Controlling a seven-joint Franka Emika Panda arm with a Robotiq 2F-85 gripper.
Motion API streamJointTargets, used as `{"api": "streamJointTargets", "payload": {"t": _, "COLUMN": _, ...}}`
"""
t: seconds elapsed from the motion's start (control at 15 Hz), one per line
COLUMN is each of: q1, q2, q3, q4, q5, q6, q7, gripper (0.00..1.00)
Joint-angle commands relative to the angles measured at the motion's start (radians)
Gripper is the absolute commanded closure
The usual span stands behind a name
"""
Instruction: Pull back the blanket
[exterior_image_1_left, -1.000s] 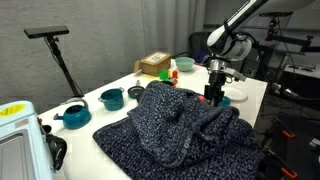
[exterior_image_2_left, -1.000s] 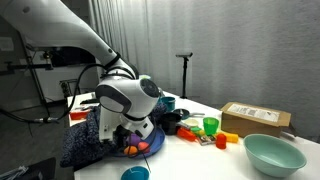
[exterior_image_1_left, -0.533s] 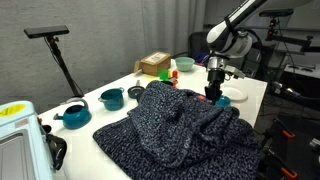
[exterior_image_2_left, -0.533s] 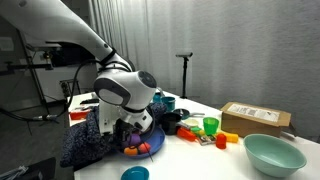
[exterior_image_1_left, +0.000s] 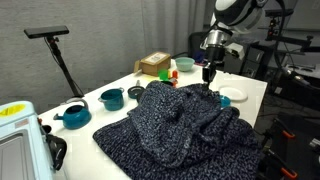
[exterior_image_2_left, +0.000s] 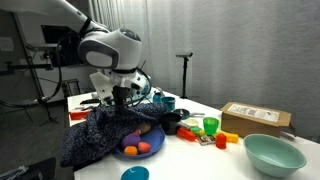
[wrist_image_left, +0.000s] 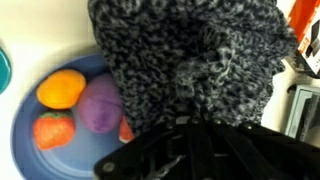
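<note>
My gripper rises next, draws the blanket's edge toward its heap by the teal pots and releases it there, because the blanket still overlaps the blue plate (wrist_image_left: 20, 140).
The dark speckled knit blanket (exterior_image_1_left: 175, 125) lies heaped over the white table and is the biggest thing in both exterior views. My gripper (exterior_image_1_left: 209, 75) is raised above the table's far end and shut on the blanket's edge, which rises in a peak to the fingers. In an exterior view the blanket (exterior_image_2_left: 95, 135) hangs down from the gripper (exterior_image_2_left: 121, 95). In the wrist view the blanket (wrist_image_left: 190, 50) bunches right at the shut gripper (wrist_image_left: 180, 122). Beside it a blue plate (wrist_image_left: 20, 140) holds an orange, a purple and a red toy fruit.
A teal pot and a teal kettle stand left of the blanket. A cardboard box (exterior_image_2_left: 255, 118), a green cup (exterior_image_2_left: 211, 126) and a teal bowl (exterior_image_2_left: 273, 153) lie on the table beyond the blue plate (exterior_image_2_left: 125, 153). A light blue appliance (exterior_image_1_left: 20, 140) fills the near corner.
The gripper closed on the blanket's edge and rose, drawing the edge up with it. The blue plate with fruit now shows from under the blanket.
</note>
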Motion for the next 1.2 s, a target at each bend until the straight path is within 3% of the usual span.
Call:
{"api": "streamJointTargets", "payload": {"t": 0.0, "q1": 0.071, "q2": -0.095, "q3": 0.028, "q4": -0.029, "q5": 0.095, "q6": 0.118, "q7": -0.056, "gripper": 0.99}}
{"api": "streamJointTargets", "payload": {"t": 0.53, "q1": 0.24, "q2": -0.035, "q3": 0.144, "q4": 0.087, "q5": 0.363, "q6": 0.455, "q7": -0.073, "gripper": 0.99}}
{"api": "streamJointTargets", "payload": {"t": 1.13, "q1": 0.294, "q2": 0.166, "q3": 0.213, "q4": 0.275, "q5": 0.345, "q6": 0.666, "q7": -0.044, "gripper": 0.99}}
